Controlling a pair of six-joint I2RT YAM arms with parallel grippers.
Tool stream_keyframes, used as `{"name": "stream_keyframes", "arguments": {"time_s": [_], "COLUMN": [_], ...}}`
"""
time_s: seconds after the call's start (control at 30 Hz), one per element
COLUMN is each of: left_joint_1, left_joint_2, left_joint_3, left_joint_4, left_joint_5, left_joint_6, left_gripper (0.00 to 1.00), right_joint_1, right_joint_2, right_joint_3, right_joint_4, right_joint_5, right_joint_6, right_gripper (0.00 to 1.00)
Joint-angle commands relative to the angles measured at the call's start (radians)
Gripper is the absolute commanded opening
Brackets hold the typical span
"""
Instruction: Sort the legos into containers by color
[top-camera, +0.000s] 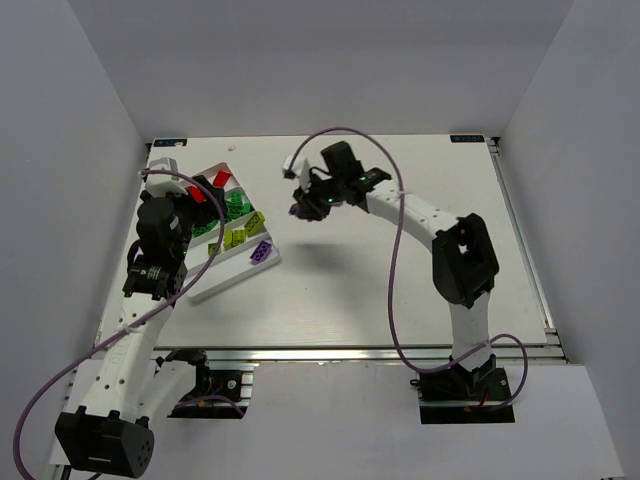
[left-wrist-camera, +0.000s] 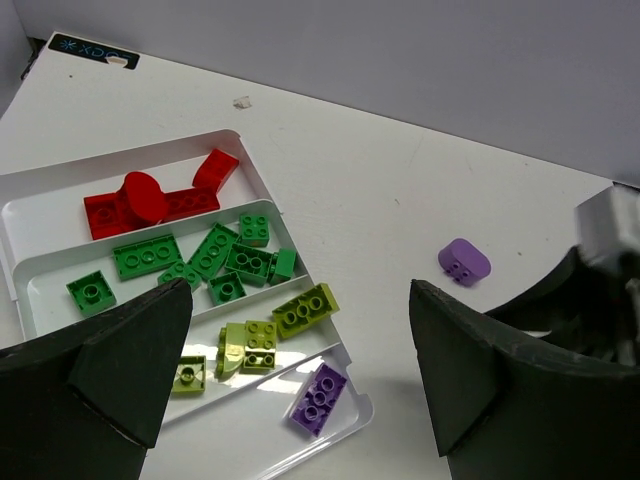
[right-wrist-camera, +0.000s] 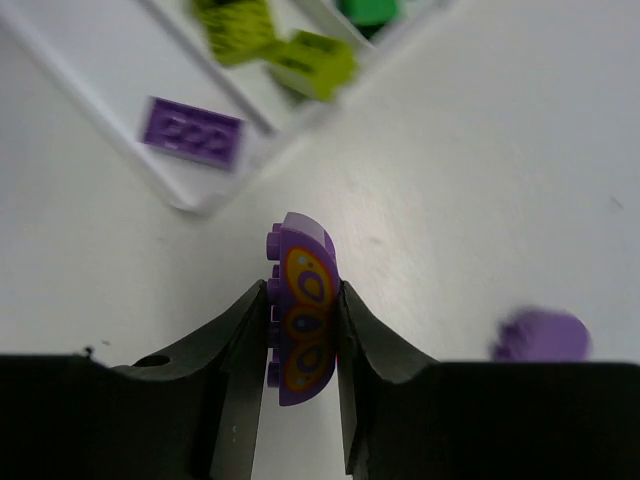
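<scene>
Next, my right gripper moves across and back over the purple flat brick's compartment (top-camera: 236, 270) (right-wrist-camera: 110, 65) to release, since that lies to its left in the top view.
The white tray (top-camera: 225, 275) lies at the left of the table. In the left wrist view its compartments (left-wrist-camera: 230, 440) hold red bricks (left-wrist-camera: 150, 203), green bricks (left-wrist-camera: 215, 250), yellow-green bricks (left-wrist-camera: 305, 310) and one purple flat brick (left-wrist-camera: 318, 397), each colour in its own row. My left gripper (left-wrist-camera: 298, 290) is open and empty above the tray's near end (top-camera: 200, 215). My right gripper (right-wrist-camera: 303, 330) is shut on a purple rounded brick (right-wrist-camera: 303, 310) with a yellow-orange pattern, held above the table right of the tray's corner (top-camera: 303, 203). Another purple rounded brick (left-wrist-camera: 464, 261) lies loose on the table (right-wrist-camera: 540, 335).
Grey walls enclose the table at the back and both sides. A small white scrap (left-wrist-camera: 241, 101) lies on the table beyond the tray. The tray's corner with the purple flat brick (right-wrist-camera: 192, 132) shows at the upper left of the right wrist view.
</scene>
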Motion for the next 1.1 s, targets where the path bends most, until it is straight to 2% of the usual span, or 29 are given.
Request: {"name": "stream_keyframes", "arguments": {"time_s": [0.0,0.17,0.3,0.53,0.67,0.87,1.0,1.07], "left_joint_1": [0.007,0.007,0.007,0.007,0.007,0.009,0.007,0.007], "left_joint_2": [-0.032,-0.068,-0.077,-0.074,-0.068,-0.068,-0.066,-0.063], "left_joint_3": [-0.009,-0.026,-0.032,-0.032,-0.032,-0.032,-0.032,-0.032], "left_joint_4": [0.020,0.038,0.046,0.046,0.047,0.046,0.049,0.047], "left_joint_5": [-0.017,-0.032,-0.031,-0.026,-0.020,-0.014,-0.012,-0.008], "left_joint_6": [0.001,0.003,0.004,0.006,0.006,0.004,0.006,0.006], "left_gripper": [0.98,0.98,0.98,0.98,0.98,0.98,0.98,0.98], "right_joint_1": [0.085,0.111,0.143,0.206,0.237,0.275,0.278,0.277], "right_joint_2": [0.071,0.233,0.318,0.419,0.433,0.450,0.461,0.453], "right_joint_3": [0.067,0.310,0.397,0.491,0.506,0.509,0.535,0.546], "right_joint_4": [-0.046,-0.069,-0.049,-0.017,-0.022,-0.022,-0.034,-0.046], "right_joint_5": [-0.112,-0.208,-0.256,-0.207,-0.192,-0.138,-0.107,-0.094], "right_joint_6": [-0.048,0.116,0.210,0.253,0.233,0.213,0.210,0.191], "right_gripper": [0.00,0.00,0.04,0.15,0.24,0.53,0.60,0.60]}}
